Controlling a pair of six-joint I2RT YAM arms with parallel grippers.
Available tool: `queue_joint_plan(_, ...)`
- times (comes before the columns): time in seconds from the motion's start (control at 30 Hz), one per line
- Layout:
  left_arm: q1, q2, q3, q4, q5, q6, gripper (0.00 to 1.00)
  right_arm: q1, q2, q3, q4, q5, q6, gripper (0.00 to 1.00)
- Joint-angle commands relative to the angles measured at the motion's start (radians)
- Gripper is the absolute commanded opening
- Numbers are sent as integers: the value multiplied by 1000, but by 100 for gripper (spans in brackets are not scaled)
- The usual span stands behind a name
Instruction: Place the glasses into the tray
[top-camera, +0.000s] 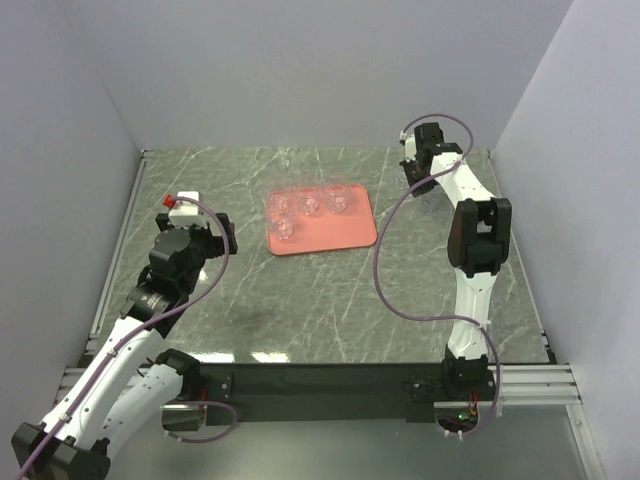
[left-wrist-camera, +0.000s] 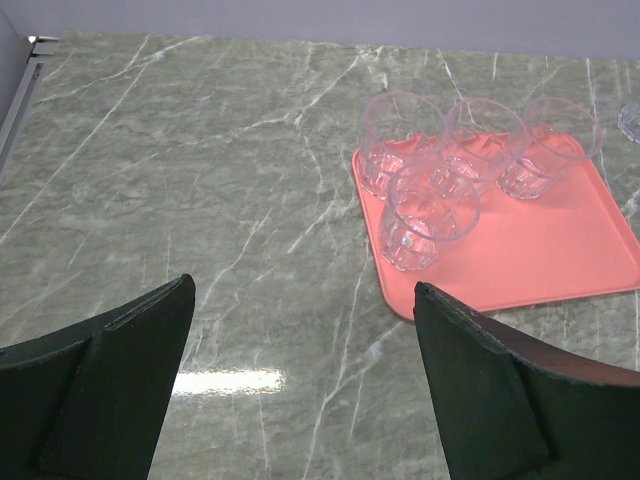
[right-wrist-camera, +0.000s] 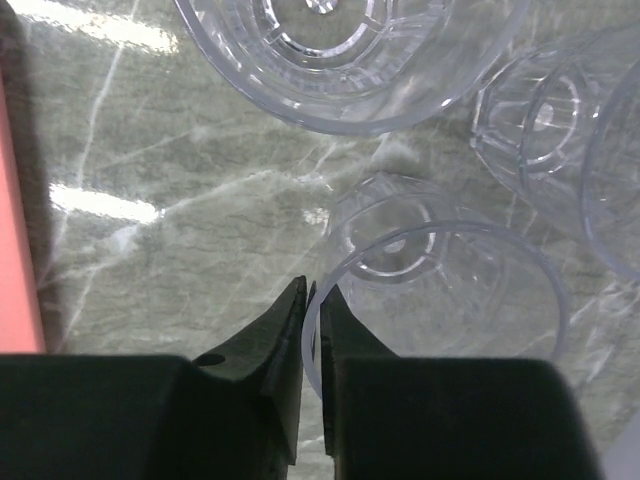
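Observation:
I will next lift the glass in my right gripper, move it to the left in the top view and lower it to let go beside the tray's front glass, where the pink tray is bare.
The salmon-pink tray (top-camera: 350, 236) lies at the table's middle back with several clear glasses (top-camera: 308, 202) standing on its left half. In the left wrist view they show as a back row with one glass (left-wrist-camera: 430, 215) in front, on the tray (left-wrist-camera: 545, 250). My right gripper (top-camera: 419, 184) is right of the tray; its jaws (right-wrist-camera: 312, 300) are pinched shut on the near rim of an upright glass (right-wrist-camera: 450, 290) on the marble. Two more glasses (right-wrist-camera: 350, 50) (right-wrist-camera: 540, 130) stand just beyond it. My left gripper (left-wrist-camera: 302, 287) hangs open over bare table left of the tray.
The tray's pink edge (right-wrist-camera: 15, 220) runs along the left of the right wrist view. Another glass (left-wrist-camera: 630, 120) peeks in at the right edge of the left wrist view. White walls close the table at the back and both sides.

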Motion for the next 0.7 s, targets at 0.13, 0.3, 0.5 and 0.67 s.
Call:
queue_joint_plan(0.13,5,-4,-3,35,8,12,97,-4,-39,-8,10,14,-20,0)
queue_joint_plan(0.3,5,-4,-3,36,10,11,97,6,-107,-44,12,-13,-44,0)
queue_joint_plan(0.5,5,-4,-2,36,11,11,97,52,-185,-77,4,-81,-71,0)
queue_joint_plan(0.67,5,-6,-3,36,11,11,97,120,-210,-84,-10,-104,-94,0)
